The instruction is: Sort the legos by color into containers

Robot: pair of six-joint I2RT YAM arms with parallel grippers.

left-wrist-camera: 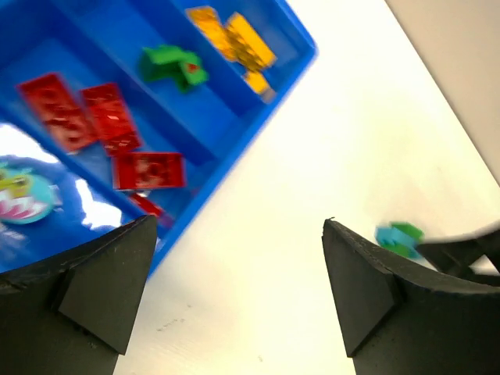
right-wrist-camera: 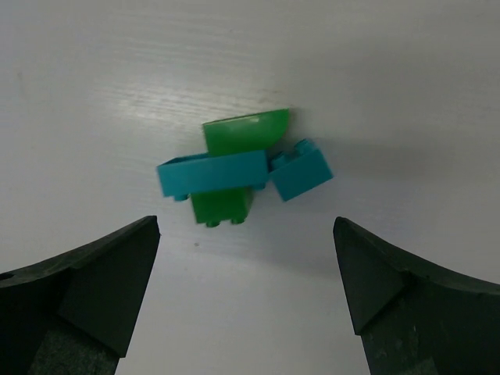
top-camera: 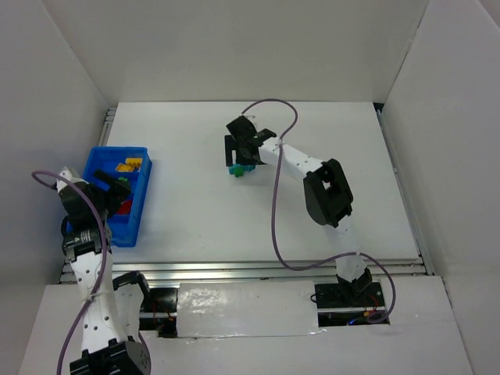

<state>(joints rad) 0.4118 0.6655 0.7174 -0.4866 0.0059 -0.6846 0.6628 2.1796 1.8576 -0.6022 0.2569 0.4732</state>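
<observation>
The small teal brick [top-camera: 249, 167] [right-wrist-camera: 301, 172] below touches the long one, so the robot will next lower its right gripper there, to the right in the wrist view, and turn it.
On the white table lies a small cluster of legos: two green bricks [right-wrist-camera: 226, 205] with a long teal brick [right-wrist-camera: 211, 173] between them, and a small teal brick [right-wrist-camera: 301, 170] touching them. My right gripper [right-wrist-camera: 246, 289] hovers open just short of this cluster [top-camera: 238, 169], nothing between its fingers. The blue tray [left-wrist-camera: 226, 144] of containers sits at the table's left. It holds several red bricks [left-wrist-camera: 109, 117], a green brick [left-wrist-camera: 172, 66] and yellow bricks [left-wrist-camera: 234, 39], each colour in its own compartment. My left gripper [left-wrist-camera: 238, 297] stands open and empty over the tray's right edge [top-camera: 127, 233].
A round cartoon sticker [left-wrist-camera: 19, 199] marks the tray's nearest compartment. White walls enclose the table on the left, back and right. The right arm [top-camera: 328, 191] stretches across the table's middle, its cable looping above it.
</observation>
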